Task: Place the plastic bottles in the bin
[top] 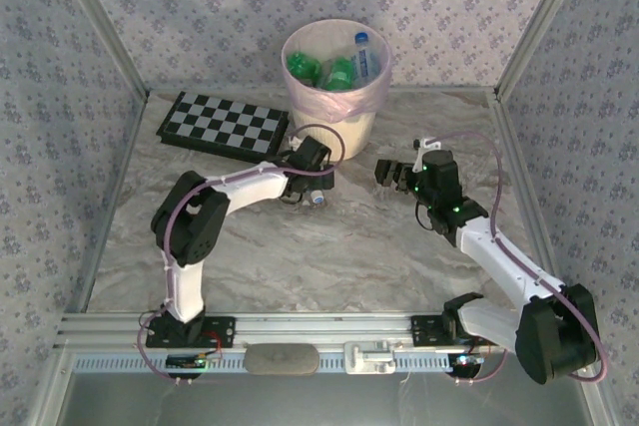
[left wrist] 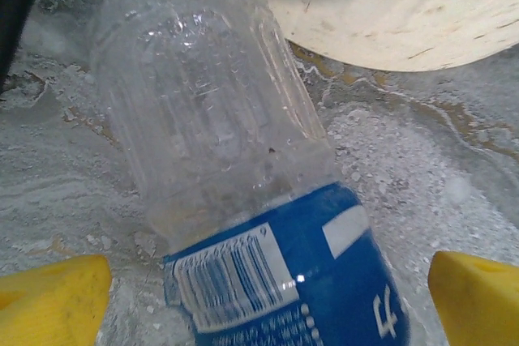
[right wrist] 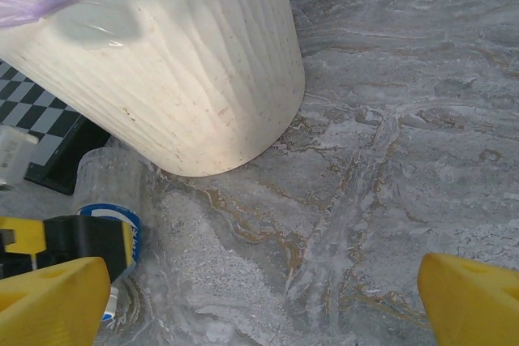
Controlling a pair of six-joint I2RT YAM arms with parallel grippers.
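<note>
I need to lower my left gripper around the label next and close there, because its open yellow fingers are already on either side of the bottle's blue label [left wrist: 280, 269] below.
A clear plastic bottle [left wrist: 235, 176] with a blue label lies on its side on the marble table, just in front of the bin [top: 339, 122]. My left gripper [left wrist: 268, 301] is open and straddles the bottle, one yellow fingertip [left wrist: 49, 297] on each side, clear of it. From above, the left gripper [top: 312, 187] hangs over that bottle [top: 319, 199]. The round cream bin has a pink liner [top: 344, 102] and holds green bottles [top: 305, 69] and a clear blue-capped bottle [top: 363, 55]. My right gripper [top: 389, 175] is open and holds nothing, to the right of the bin's base [right wrist: 186, 79].
A folded black-and-white checkerboard [top: 225, 125] lies left of the bin. Patterned walls with metal posts close in the table on three sides. Bare marble [right wrist: 365, 200] spreads under the right gripper [right wrist: 263, 305]. The lying bottle [right wrist: 105, 188] shows in the right wrist view beside the left finger.
</note>
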